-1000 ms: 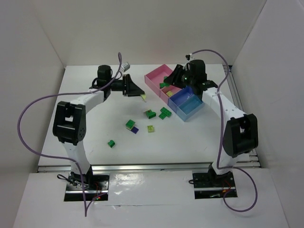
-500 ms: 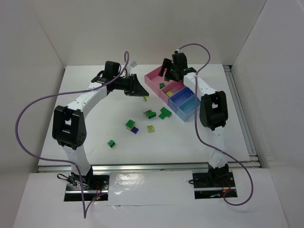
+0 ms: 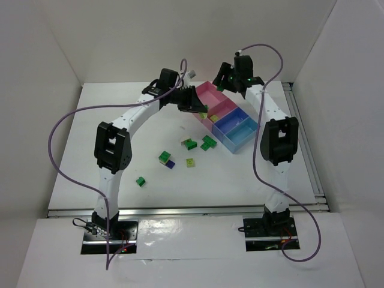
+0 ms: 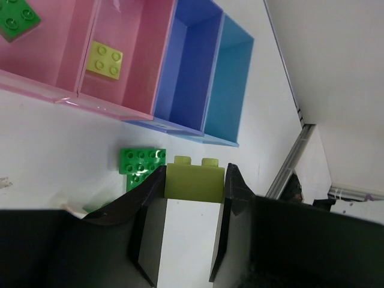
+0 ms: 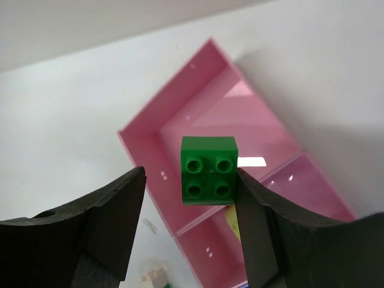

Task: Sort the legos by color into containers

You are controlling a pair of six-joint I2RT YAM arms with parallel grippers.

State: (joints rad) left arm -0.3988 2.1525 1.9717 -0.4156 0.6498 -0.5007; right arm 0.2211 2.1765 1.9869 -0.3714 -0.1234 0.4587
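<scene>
The smaller pink tray lies to my left gripper's right in the top view, so I will shift across over it and release this lego beside its yellow-green match.
My left gripper (image 4: 193,180) is shut on a yellow-green lego (image 4: 194,182), held well above the table in front of the containers. In the top view it (image 3: 202,111) is at the near edge of the pink trays. My right gripper (image 5: 191,180) is open over the large pink tray (image 5: 162,90). A dark green lego (image 5: 209,170) lies against its right finger, with a wide gap to the left one. The smaller pink tray (image 4: 135,75) holds one yellow-green lego (image 4: 104,59). The blue tray (image 4: 186,60) looks bare.
Loose legos lie mid-table: green ones (image 3: 189,144) (image 3: 209,142) (image 3: 163,157) (image 3: 140,180), a dark blue one (image 3: 170,163) and a yellow-green one (image 3: 190,162). White walls close in the back and sides. A rail runs along the right edge (image 3: 305,144).
My left arm has swung right with the yellow-green lego, up to the pink trays. My right gripper has moved back a little at the large pink tray.
</scene>
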